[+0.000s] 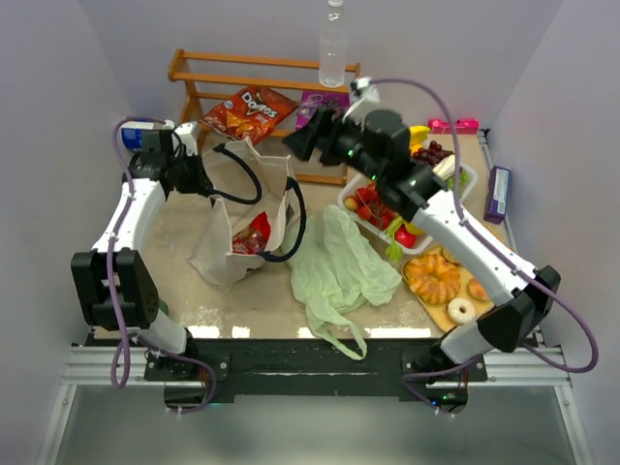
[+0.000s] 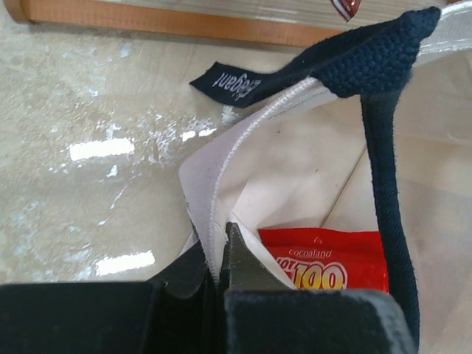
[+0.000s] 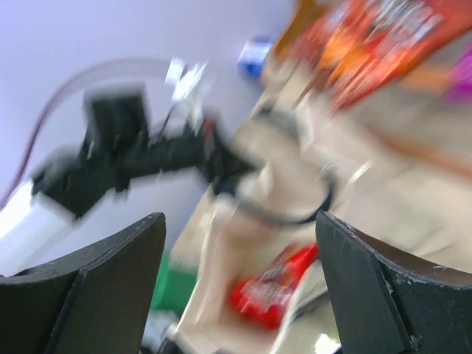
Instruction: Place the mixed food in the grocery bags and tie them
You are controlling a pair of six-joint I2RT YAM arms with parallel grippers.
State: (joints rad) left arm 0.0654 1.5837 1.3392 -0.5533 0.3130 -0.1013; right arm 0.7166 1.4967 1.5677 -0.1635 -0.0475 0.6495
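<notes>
My right gripper brings its open fingers outward and down next, onto the purple packet [image 1: 326, 100], which leans on the rack, outside the tote [image 1: 225, 242].
The beige tote [image 1: 225, 242] stands open at the table's left centre, its black handles [image 1: 242, 174] looped up. A red snack packet [image 1: 254, 235] lies inside it. My left gripper [image 1: 201, 180] is shut on the tote's rim; in the left wrist view the jaws [image 2: 215, 254] pinch the white hem beside the packet [image 2: 332, 267]. My right gripper [image 1: 298, 142] is open and empty, in the air above the tote's far right side. Its view is motion-blurred and shows the tote [image 3: 273, 184] and packet [image 3: 271, 291] between the fingers [image 3: 118, 280]. The pale green plastic bag [image 1: 339, 263] lies flat to the tote's right.
A Doritos bag [image 1: 250, 111] and a purple packet [image 1: 323, 100] lean on the wooden rack [image 1: 262, 73] at the back, and a water bottle [image 1: 333, 44] stands behind. Trays on the right hold strawberries [image 1: 373, 205], grapes [image 1: 431, 153], orange pieces [image 1: 433, 278] and a donut [image 1: 461, 310]. A purple box [image 1: 498, 194] sits at the far right.
</notes>
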